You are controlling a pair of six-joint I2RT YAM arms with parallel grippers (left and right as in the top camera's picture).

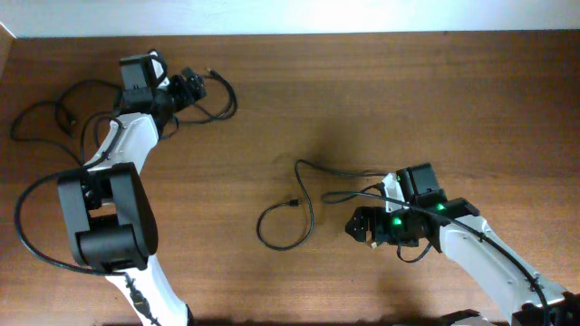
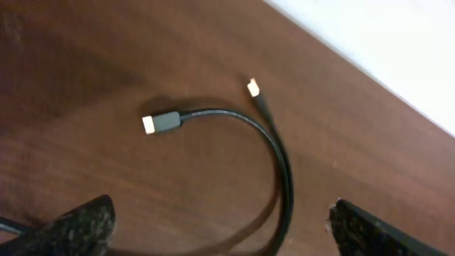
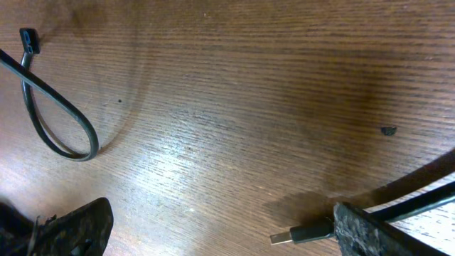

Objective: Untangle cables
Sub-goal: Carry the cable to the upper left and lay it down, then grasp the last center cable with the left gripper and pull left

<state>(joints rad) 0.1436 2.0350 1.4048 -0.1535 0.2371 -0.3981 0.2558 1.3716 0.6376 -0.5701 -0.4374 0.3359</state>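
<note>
The third cable is to the right of my left gripper in the overhead view. I will swing my left gripper there and lower it onto the part of the cable point(image 1: 310, 206) next to its plug.
Three thin black cables lie apart on the wooden table. One cable point(image 1: 224, 98) curls by my left gripper point(image 1: 192, 86). In the left wrist view this cable point(image 2: 281, 160) shows both plug ends and runs down between the open fingers of the left gripper point(image 2: 220, 238). A second cable point(image 1: 54, 113) lies in loose loops at the far left. The third cable point(image 1: 304, 204) forms a loop at the table's middle, left of my right gripper point(image 1: 362, 225). In the right wrist view the right gripper point(image 3: 227, 235) is open, a plug point(image 3: 298, 233) lies by its right finger, and the loop point(image 3: 60, 124) lies far left.
A thick black wire point(image 1: 27, 226) curves from the left arm's base. The white table edge point(image 1: 290, 16) runs along the back. Bare wood point(image 1: 408, 100) lies at the back right.
</note>
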